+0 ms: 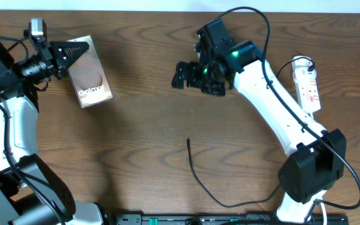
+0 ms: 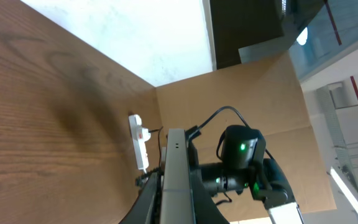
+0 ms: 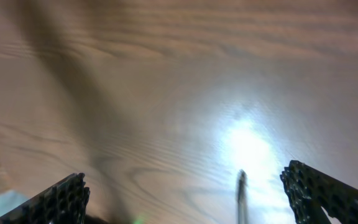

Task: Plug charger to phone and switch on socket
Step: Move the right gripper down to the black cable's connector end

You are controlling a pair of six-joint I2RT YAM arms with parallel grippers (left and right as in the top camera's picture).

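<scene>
The charger's black tip point(image 1: 189, 140) point(image 3: 242, 175) lies on the tabletop below my open right gripper, nearer my base. My right gripper needs to move back and go down onto that tip next.
The phone point(image 1: 92, 84), brown with white "Galaxy" text, is at the far left, and my left gripper point(image 1: 74, 53) is shut on its far end. In the left wrist view the phone point(image 2: 178, 180) shows edge-on between the jaws. The charger point(image 1: 195, 172), a thin black cable, lies loose on the table, its tip pointing to the far side. My right gripper point(image 1: 197, 80) hovers open beyond that tip. In the right wrist view the charger tip point(image 3: 241, 193) shows blurred between the wide-apart fingers point(image 3: 61, 199), nearer the right one. The socket point(image 1: 308, 84) lies at the far right.
The white socket point(image 2: 140, 140) with its cord and a black plug shows beyond the phone in the left wrist view, next to the right arm point(image 2: 241, 162). A cardboard wall point(image 2: 253, 81) stands to the right of the table. Bare wood table point(image 1: 142, 125) lies between the arms.
</scene>
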